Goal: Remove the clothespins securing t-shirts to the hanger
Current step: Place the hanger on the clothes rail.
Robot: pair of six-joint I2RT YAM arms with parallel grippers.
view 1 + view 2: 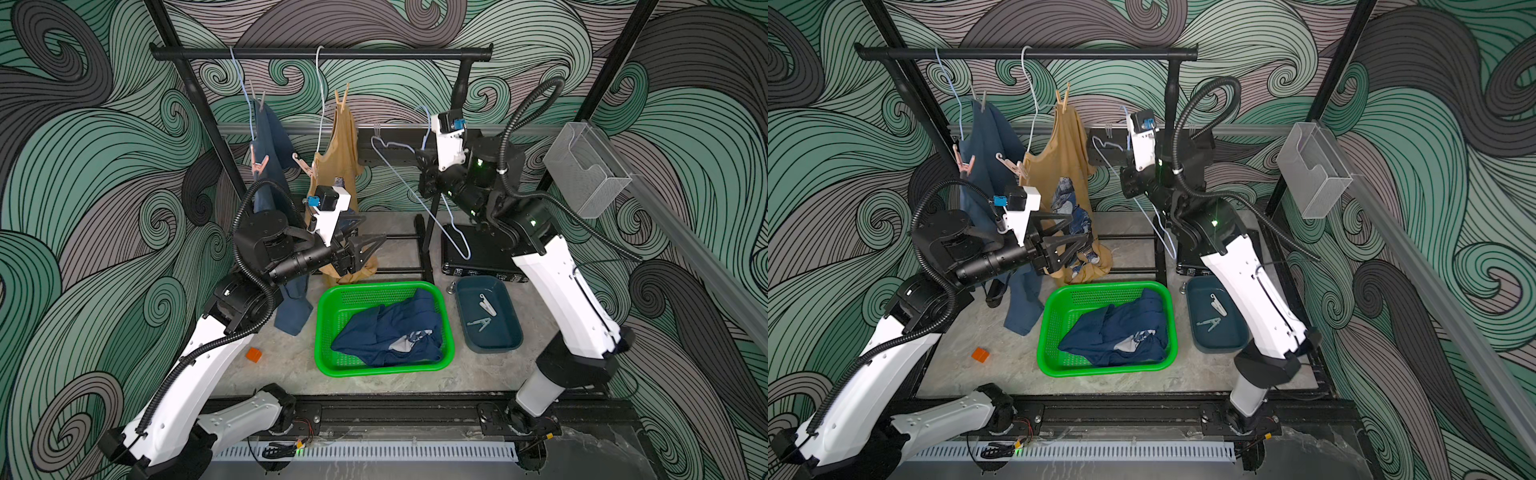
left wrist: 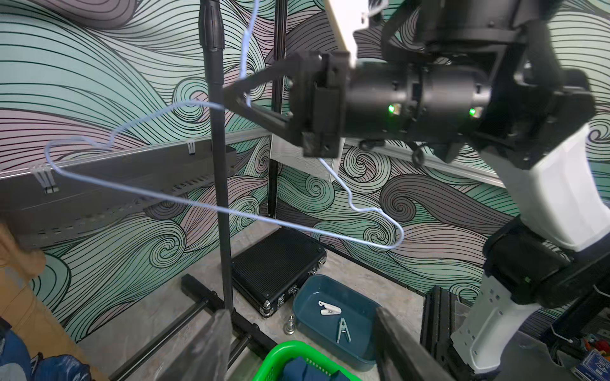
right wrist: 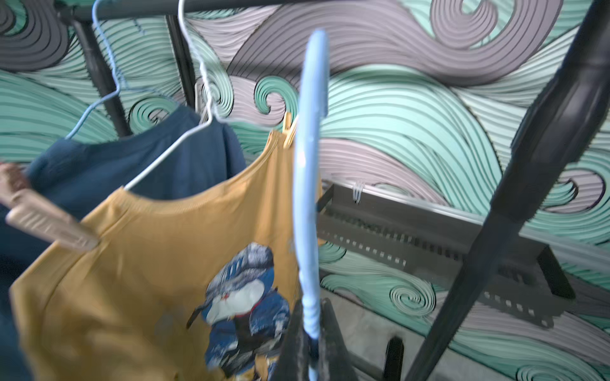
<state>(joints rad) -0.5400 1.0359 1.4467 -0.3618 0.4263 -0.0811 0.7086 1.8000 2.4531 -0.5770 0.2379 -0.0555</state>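
Observation:
I will next move my right gripper up and outward, because the bar's empty part is above and outward of it. I will hook the pale blue hanger over it and release the hanger's neck there.
My right gripper is shut on the neck of a bare pale blue hanger, held off the rail; the wire runs between its fingers. My left gripper is open and holds nothing, above the basket's far edge and in front of the mustard t-shirt. That shirt hangs with a tan clothespin and a pink one. The blue t-shirt hangs with a grey pin and a pink pin. The navy t-shirt lies in the green basket.
A dark teal tray right of the basket holds a white clothespin and a pale teal one. Behind it lies a black case. An orange block sits on the table at left. The rack's post stands between the arms.

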